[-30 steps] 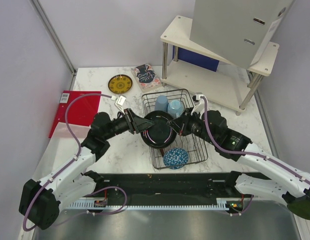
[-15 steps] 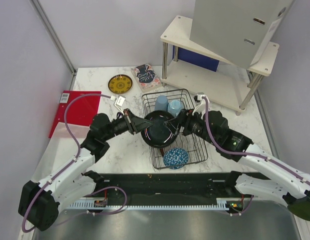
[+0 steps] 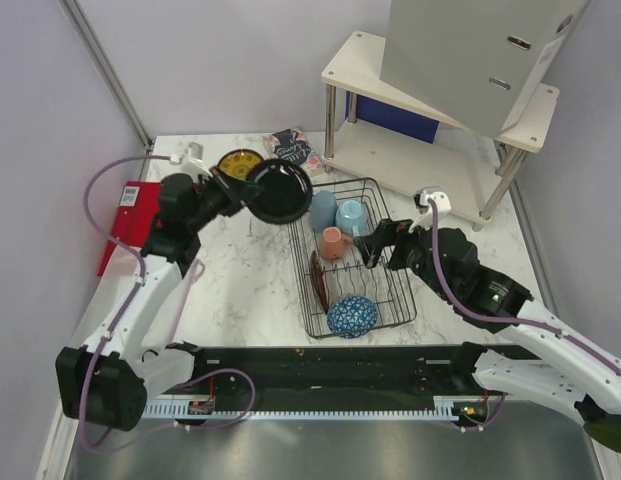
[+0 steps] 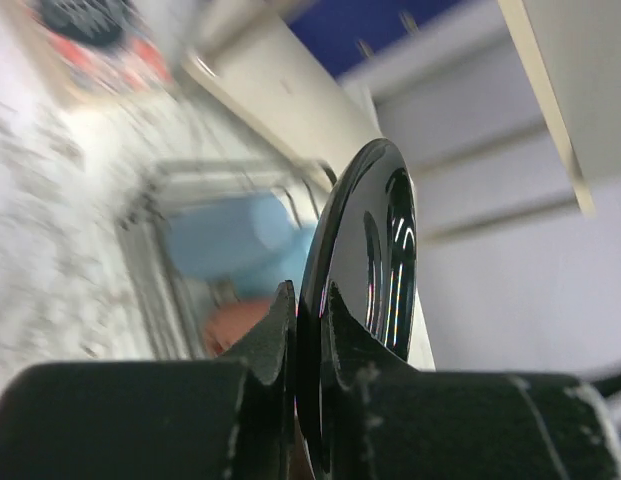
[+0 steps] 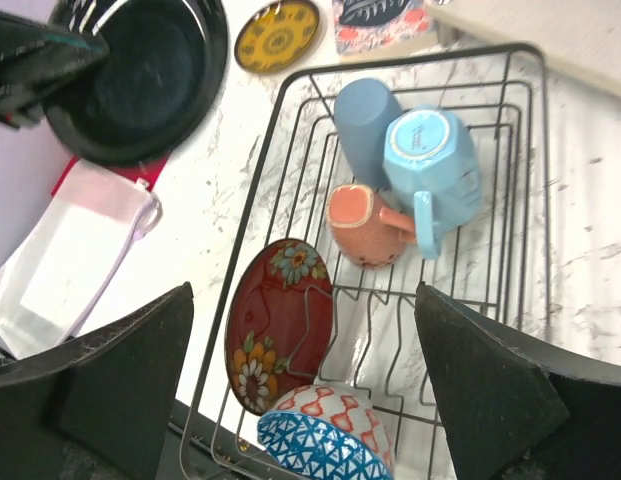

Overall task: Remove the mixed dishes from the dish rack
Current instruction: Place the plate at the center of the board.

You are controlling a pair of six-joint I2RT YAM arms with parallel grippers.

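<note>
My left gripper moves outward and down next, tips the black plate flat onto the yellowish plate (image 3: pixel 239 162) and releases it, since that one lies flat and empty.
My left gripper (image 3: pixel 242 195) is shut on the rim of a black plate (image 3: pixel 278 192), held tilted, face up, above the table to the left of the dish rack (image 3: pixel 402 300). In the left wrist view both fingers (image 4: pixel 280 325) pinch the plate (image 4: pixel 365 250). My right gripper (image 5: pixel 302 300) hangs open and empty above the rack (image 5: pixel 525 200). Below it are two light-blue cups (image 5: pixel 365 125) (image 5: pixel 435 160), a salmon-pink mug (image 5: pixel 362 225), an upright red-brown plate (image 5: pixel 275 320) and a blue-and-white bowl (image 5: pixel 325 440).
A yellowish plate (image 3: pixel 235 160) lies on the marble behind the black plate, partly hidden by it. A patterned booklet (image 3: pixel 292 147) lies beside it. A red folder (image 3: pixel 125 225) sits at the left edge. The white two-tier shelf (image 3: pixel 440 150) stands at the back right.
My left gripper has taken the black plate over from the right one and carried it up and left. My right gripper let go of the plate, opened wide and drew back to the right.
</note>
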